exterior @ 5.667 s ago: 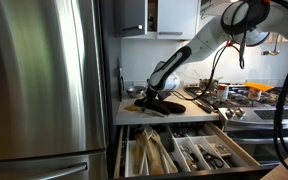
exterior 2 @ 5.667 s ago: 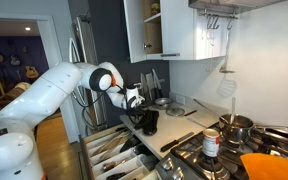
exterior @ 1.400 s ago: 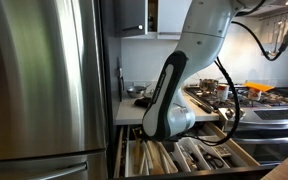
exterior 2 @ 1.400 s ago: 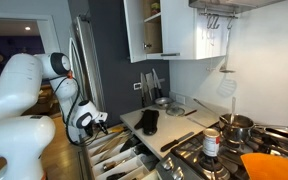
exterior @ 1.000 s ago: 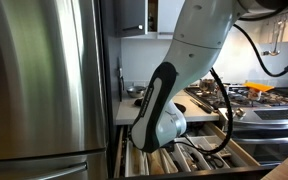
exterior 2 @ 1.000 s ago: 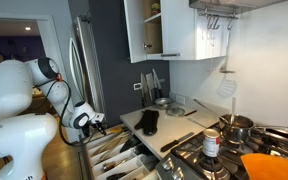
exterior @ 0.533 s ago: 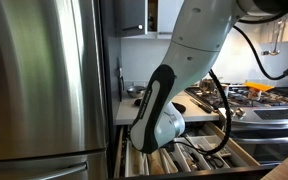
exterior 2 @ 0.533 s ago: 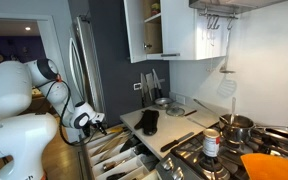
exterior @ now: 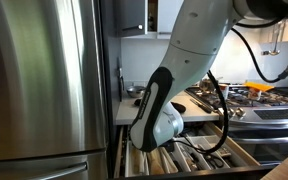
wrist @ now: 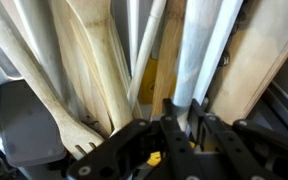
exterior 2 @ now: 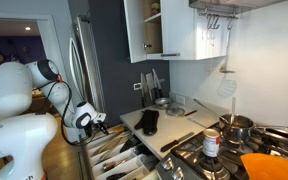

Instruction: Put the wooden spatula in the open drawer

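The wooden spatula's slim pale handle lies along the other utensils, so my gripper should move a little toward the fridge, low over the drawer's wooden-utensil section (exterior: pixel 151 161) (wrist: pixel 149 85), and open to let the handle go.
The open drawer (exterior: pixel 246 155) under the counter holds several wooden utensils and metal cutlery in pale compartments; it also shows in an exterior view (exterior 2: pixel 112 160). My gripper (wrist: pixel 184 125) hangs low over the drawer's wooden-utensil compartment, and it also shows in an exterior view (exterior 2: pixel 101 121). Its fingers stand close together around a slim pale handle, the wooden spatula (wrist: pixel 191 70), which runs away from the jaws along the other utensils. In an exterior view the arm's wrist (exterior: pixel 156 128) hides the gripper and the spatula.
A tall steel fridge (exterior: pixel 44 80) stands right beside the drawer. A black mitt-like item (exterior 2: pixel 147 122) lies on the counter. A stove with pots (exterior 2: pixel 224 135) is further along. A grey slotted turner (wrist: pixel 39 125) lies in the drawer beside the wooden utensils.
Since 5.7 s ago the arm has swung from the counter down to the drawer. Over the last second it has barely moved.
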You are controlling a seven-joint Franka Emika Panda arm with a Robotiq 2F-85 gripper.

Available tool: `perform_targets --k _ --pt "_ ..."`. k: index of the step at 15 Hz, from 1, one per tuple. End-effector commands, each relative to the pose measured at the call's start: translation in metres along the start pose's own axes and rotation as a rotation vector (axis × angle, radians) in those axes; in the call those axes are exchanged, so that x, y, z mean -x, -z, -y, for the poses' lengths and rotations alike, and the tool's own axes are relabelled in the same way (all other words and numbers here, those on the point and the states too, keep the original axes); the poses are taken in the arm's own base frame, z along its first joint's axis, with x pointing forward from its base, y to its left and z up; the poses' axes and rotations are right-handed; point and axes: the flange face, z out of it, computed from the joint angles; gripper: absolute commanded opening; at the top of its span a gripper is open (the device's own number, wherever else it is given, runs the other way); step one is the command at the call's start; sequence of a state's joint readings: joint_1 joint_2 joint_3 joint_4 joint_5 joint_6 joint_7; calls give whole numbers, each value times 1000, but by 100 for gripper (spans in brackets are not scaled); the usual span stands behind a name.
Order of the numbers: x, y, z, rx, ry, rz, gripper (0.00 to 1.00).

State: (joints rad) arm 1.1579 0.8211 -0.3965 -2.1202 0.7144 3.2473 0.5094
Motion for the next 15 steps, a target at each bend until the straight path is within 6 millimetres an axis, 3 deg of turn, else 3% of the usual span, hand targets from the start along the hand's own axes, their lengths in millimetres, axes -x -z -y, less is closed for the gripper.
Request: perform_targets --k 1,15 --pt "-3 -19 5 30 -35 8 5" --pt "-14 -61 33 99 -69 -37 5"
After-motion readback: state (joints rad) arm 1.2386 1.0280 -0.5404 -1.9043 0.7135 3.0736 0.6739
